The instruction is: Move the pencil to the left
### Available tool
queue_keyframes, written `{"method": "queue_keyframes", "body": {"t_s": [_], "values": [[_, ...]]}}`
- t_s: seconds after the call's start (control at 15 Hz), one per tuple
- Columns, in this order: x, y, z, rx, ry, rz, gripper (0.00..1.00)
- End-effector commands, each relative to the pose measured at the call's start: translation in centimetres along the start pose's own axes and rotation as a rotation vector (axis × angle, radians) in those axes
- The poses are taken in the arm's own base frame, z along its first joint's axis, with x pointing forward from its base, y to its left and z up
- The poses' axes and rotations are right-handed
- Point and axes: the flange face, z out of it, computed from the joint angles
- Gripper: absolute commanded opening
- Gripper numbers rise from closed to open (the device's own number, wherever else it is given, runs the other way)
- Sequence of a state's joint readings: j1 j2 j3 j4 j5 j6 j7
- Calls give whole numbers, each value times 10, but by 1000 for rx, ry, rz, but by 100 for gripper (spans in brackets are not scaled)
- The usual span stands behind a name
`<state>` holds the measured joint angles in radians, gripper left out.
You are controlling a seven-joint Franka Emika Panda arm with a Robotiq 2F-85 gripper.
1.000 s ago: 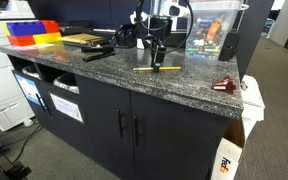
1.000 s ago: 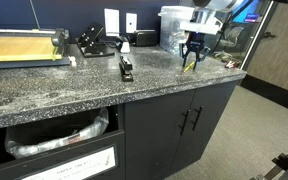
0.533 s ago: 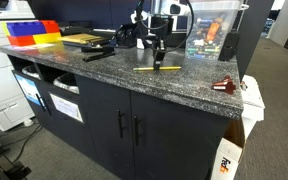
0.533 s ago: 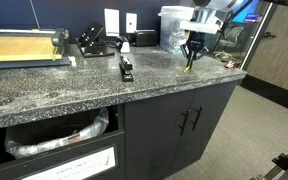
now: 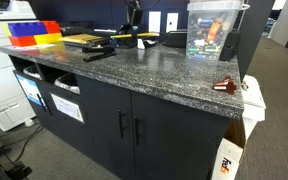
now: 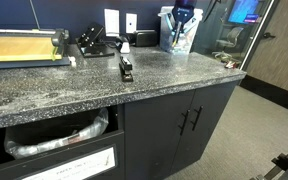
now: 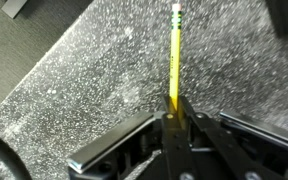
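Observation:
The gripper moves down and turns toward the counter's front edge near the black tool next, to release the pencil, still raised above the granite counter.
The yellow pencil (image 7: 175,55) is clamped between my gripper's fingers (image 7: 174,112) in the wrist view. It sticks out ahead of the jaws above the speckled granite counter (image 7: 74,70), eraser end farthest away. In an exterior view the gripper (image 5: 132,28) is raised over the back of the counter, with the pencil (image 5: 122,34) showing as a thin yellow line below it. In an exterior view the gripper (image 6: 181,20) hangs in front of the clear container; the pencil is too small to make out there.
A small dark red object (image 5: 224,85) sits near the counter's end. A clear plastic container (image 5: 212,30) stands at the back. A black stapler and coloured toy bricks lie along the counter (image 5: 154,75).
The gripper has lifted the pencil off the counter and carried it up and away toward the back of the counter. The spot where it lay is now bare.

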<state>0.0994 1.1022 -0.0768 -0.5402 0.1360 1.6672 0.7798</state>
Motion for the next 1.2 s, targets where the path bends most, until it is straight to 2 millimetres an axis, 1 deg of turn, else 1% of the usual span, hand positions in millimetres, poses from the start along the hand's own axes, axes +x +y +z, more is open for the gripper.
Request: {"method": "queue_keyframes", "body": {"t_s": [0.0, 0.07, 0.13, 0.27, 0.4, 0.47, 0.6, 0.73, 0.87, 1.07, 1.13], "values": [[-55, -38, -18, -33, -14, -200, 2], [-67, -48, -12, -44, -12, -244, 2], [-75, -56, 0, -55, -11, -282, 2], [-83, -62, 28, -94, -12, -335, 2], [-83, -59, 61, -144, -29, -381, 2], [-80, -56, 77, -170, -26, -396, 2], [-75, -51, 99, -208, -28, -423, 2], [-74, -49, 114, -227, -21, -450, 2], [-78, -52, 122, -229, -17, -466, 2], [-80, -56, 124, -214, -14, -481, 2], [-80, -57, 124, -212, -16, -479, 34]]}}
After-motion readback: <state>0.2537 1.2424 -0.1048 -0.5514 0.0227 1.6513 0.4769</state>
